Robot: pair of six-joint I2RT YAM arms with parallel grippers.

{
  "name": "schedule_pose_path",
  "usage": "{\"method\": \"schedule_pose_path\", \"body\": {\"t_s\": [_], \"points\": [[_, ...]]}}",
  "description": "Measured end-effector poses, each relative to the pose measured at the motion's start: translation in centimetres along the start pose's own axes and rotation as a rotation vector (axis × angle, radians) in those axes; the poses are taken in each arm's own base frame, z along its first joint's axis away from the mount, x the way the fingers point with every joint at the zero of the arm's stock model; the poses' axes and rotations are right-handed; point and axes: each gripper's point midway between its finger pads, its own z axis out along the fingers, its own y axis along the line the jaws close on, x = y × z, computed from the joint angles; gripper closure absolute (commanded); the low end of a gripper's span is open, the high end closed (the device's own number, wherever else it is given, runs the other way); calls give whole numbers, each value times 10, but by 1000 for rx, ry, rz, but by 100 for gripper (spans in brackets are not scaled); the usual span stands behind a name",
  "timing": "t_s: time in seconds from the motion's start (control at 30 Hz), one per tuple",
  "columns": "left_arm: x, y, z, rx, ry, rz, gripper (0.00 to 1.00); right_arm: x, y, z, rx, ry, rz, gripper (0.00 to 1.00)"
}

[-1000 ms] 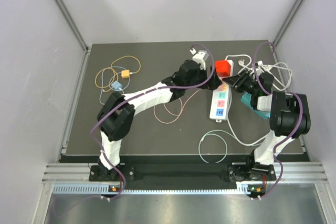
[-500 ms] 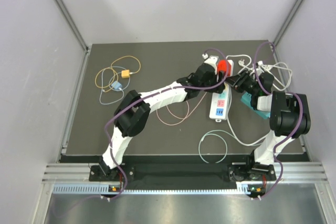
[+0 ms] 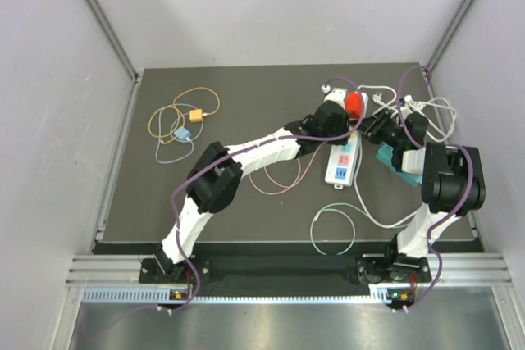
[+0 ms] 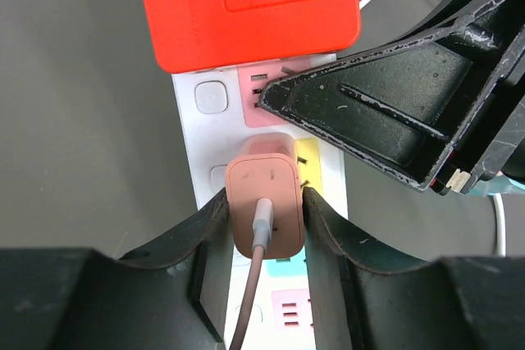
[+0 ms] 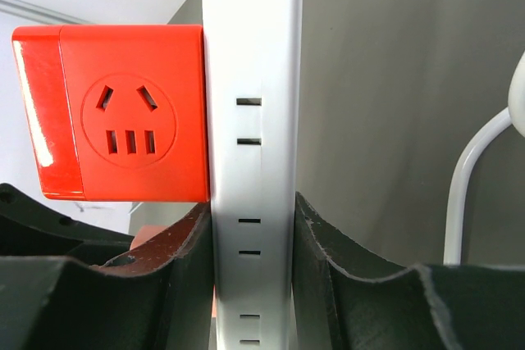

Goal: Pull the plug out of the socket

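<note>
Next, my left gripper will lift the salmon-pink plug, carry it left in the top view to where loose plugs lie among orange and blue cables, then lower and release it.
A white power strip (image 3: 343,165) lies right of the table's middle, with a red adapter (image 3: 353,102) plugged in at its far end. A salmon-pink plug (image 4: 264,206) with a pink cable sits in the strip (image 4: 195,157), just below the red adapter (image 4: 246,6). My left gripper (image 4: 265,200) is closed on the plug, one finger pressed on each side; it also shows in the top view (image 3: 339,123). My right gripper (image 5: 250,219) is shut on the strip's edge (image 5: 250,161) beside the red adapter (image 5: 123,112), and it also shows in the top view (image 3: 371,129).
Orange and blue cables (image 3: 184,120) lie at the far left. White cables (image 3: 426,108) are bunched at the back right. A teal object (image 3: 392,160) sits under the right arm. A white cable loop (image 3: 332,227) lies near the front. A thin pink cable (image 3: 271,174) trails over the middle.
My left arm has swung right to the strip and its gripper has come down around the pink plug. The strip has shifted slightly. The right gripper has kept its hold.
</note>
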Motion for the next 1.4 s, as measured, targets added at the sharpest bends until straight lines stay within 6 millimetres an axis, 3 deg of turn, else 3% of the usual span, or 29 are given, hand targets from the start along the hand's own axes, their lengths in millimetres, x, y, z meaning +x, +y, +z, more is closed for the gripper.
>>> {"method": "schedule_pose_path", "body": {"t_s": [0.07,0.3,0.5,0.63,1.07,1.4], "points": [[0,-1,0,-2,2,-4,100,0,0,0,2,-2,0,100],[-1,0,1,1,7,-56,100,-2,0,0,0,-8,-9,100],[5,6,-5,107,60,-243,100,3,-1,0,-3,6,-18,100],[5,6,-10,158,81,-279,100,5,2,-1,-16,20,-16,100],[1,18,-41,77,-33,90,100,21,21,-4,-107,106,-1,100],[-1,17,-49,10,-15,205,100,26,22,-6,-116,119,1,100]]}}
